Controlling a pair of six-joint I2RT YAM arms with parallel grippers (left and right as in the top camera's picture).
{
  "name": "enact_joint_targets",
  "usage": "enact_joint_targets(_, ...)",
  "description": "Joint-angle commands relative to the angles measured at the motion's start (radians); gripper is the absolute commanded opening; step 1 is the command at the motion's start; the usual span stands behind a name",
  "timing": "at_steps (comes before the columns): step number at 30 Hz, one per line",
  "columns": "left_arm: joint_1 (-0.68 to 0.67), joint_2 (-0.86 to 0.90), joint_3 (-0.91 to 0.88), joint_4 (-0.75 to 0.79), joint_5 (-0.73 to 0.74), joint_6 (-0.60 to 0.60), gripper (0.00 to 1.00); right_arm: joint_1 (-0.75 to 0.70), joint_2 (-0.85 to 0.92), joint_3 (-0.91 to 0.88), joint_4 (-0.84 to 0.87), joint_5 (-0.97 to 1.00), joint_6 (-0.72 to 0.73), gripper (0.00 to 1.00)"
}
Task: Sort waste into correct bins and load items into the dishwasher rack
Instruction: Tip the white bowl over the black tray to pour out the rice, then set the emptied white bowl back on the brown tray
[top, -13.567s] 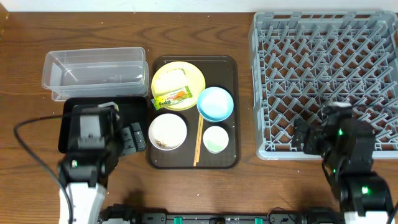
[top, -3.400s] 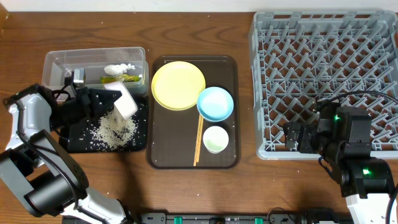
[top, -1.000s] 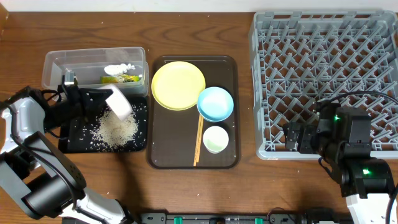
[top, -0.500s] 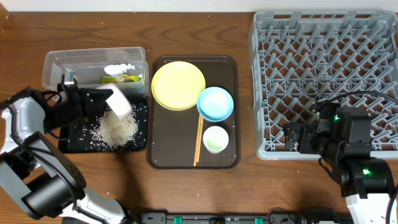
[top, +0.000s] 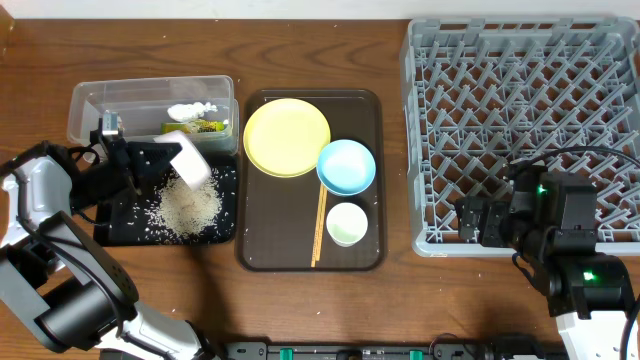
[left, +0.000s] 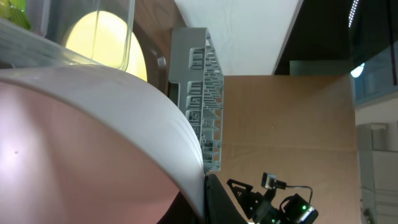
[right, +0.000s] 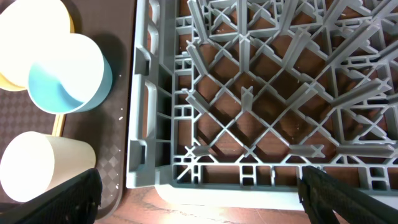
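Observation:
My left gripper will turn the white bowl upright next, since rice is heaped in the black tray (top: 118, 215), then lower it beside the chopsticks on the brown tray.
My left gripper (top: 168, 160) is shut on the rim of the white bowl (top: 192, 160), which hangs tipped over the black tray (top: 118, 215). In the left wrist view the bowl (left: 93, 137) fills the lower left of the frame, with two dark fingers (left: 219, 202) pinching its rim. Rice grains (top: 190, 207) lie heaped in the black tray. The clear tub (top: 120, 105) holds the tissue (top: 190, 109) and the wrapper (top: 197, 127). Yellow plate (top: 287, 137), blue bowl (top: 346, 166), cup (top: 347, 223) and chopsticks (top: 320, 225) sit on the brown tray. My right gripper (right: 199, 208) is open at the near left corner of the rack (top: 525, 130), holding nothing.
The brown serving tray (top: 262, 255) lies between the bins and the rack. In the right wrist view the rack wall (right: 149, 112) stands right beside the blue bowl (right: 65, 74) and the cup (right: 43, 165). Bare wooden table runs along the front edge.
Nothing visibly moves over the last second. The left gripper keeps the bowl tilted over the black tray, and the right arm stays in place.

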Motion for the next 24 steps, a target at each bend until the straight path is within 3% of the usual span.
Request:
enact_joint_targets(1, 0.007, -0.008, -0.006, -0.014, -0.005, -0.016, 0.06, -0.005, -0.003, 0.022, -0.002, -0.008, 0.01, 0.99)
enact_joint_targets(5, -0.005, -0.013, -0.005, -0.029, -0.018, 0.004, 0.06, -0.005, -0.003, 0.022, -0.002, -0.008, 0.01, 0.99)
enact_joint_targets(13, -0.142, -0.159, -0.005, -0.03, -0.243, -0.014, 0.06, -0.005, -0.003, 0.022, -0.001, -0.008, 0.01, 0.99)
enact_joint_targets(20, -0.425, -0.286, -0.005, 0.065, -0.739, -0.248, 0.06, -0.005, -0.003, 0.022, -0.002, -0.008, 0.01, 0.99)
enact_joint_targets(24, -0.612, -0.28, -0.005, 0.09, -0.885, -0.287, 0.06, -0.005, -0.003, 0.022, -0.002, -0.008, 0.01, 0.99)
